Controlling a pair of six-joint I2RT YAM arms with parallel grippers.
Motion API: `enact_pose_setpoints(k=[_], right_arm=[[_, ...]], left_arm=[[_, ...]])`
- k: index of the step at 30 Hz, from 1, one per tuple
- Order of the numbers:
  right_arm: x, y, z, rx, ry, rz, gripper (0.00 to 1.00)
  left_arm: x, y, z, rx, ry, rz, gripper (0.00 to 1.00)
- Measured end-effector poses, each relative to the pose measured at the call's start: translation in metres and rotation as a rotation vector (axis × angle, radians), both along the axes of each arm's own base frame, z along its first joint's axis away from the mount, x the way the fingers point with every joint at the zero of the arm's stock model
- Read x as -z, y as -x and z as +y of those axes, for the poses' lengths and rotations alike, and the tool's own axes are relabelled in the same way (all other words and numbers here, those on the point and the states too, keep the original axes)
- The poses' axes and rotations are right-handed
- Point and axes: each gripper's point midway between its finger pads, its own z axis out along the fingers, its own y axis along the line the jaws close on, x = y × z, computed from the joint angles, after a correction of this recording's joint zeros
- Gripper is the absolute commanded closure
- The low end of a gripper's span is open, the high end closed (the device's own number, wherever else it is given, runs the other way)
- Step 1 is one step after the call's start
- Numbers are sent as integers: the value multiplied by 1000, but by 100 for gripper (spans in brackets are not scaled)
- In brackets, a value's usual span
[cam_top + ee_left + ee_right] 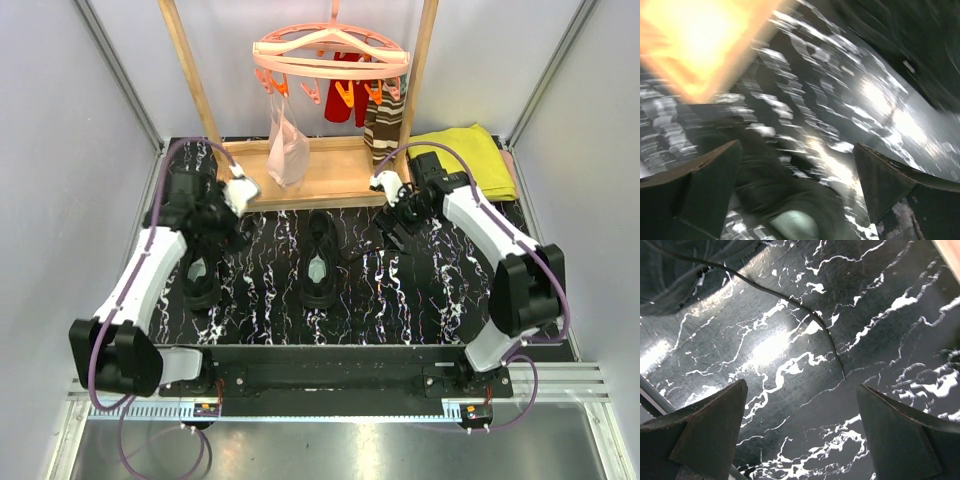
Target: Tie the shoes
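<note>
My left gripper, open, moves back and down to the mat beside the nearer shoe's heel next for the lace, since it still hovers high toward the shoe's toe.
Two black lace-up shoes with pale insoles stand on the black marbled mat: one at the left, one in the middle. My left gripper hovers over the toe end of the left shoe. In the blurred left wrist view it is open, with the shoe below and between the fingers. My right gripper is to the right of the middle shoe. It is open and empty above the mat. A thin black lace trails from that shoe and ends just ahead of the fingers.
A wooden rack stands along the back edge of the mat. A pink round hanger on it carries a pale garment, red items and striped brown socks. A yellow cloth lies at the back right. Grey walls enclose both sides.
</note>
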Motion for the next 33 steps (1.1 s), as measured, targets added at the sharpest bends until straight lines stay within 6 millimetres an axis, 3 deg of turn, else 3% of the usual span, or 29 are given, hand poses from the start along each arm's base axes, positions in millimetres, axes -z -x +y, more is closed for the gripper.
enact_pose_setpoints(k=[5,10,19,25,28,31,33], right_arm=[[24,-1,0,-40,36,74,0],[33,6,-3,-64,55,116,0],[39,6,-7,-77,73,123,0],[53,4,-12,-79,96,148,0],[59,4,-14,-80,103,165,0],[63,4,-14,-84,108,172,0],[65,4,-14,-87,110,176,0]], left_arm=[[80,40,-30,203,-62,180,11],[121,63,-35,328,-127,255,17],[160,88,-14,423,-266,297,20],[173,96,-1,424,-328,324,24],[182,99,6,419,-365,346,32],[184,101,9,423,-377,353,49],[184,102,9,430,-383,356,70]])
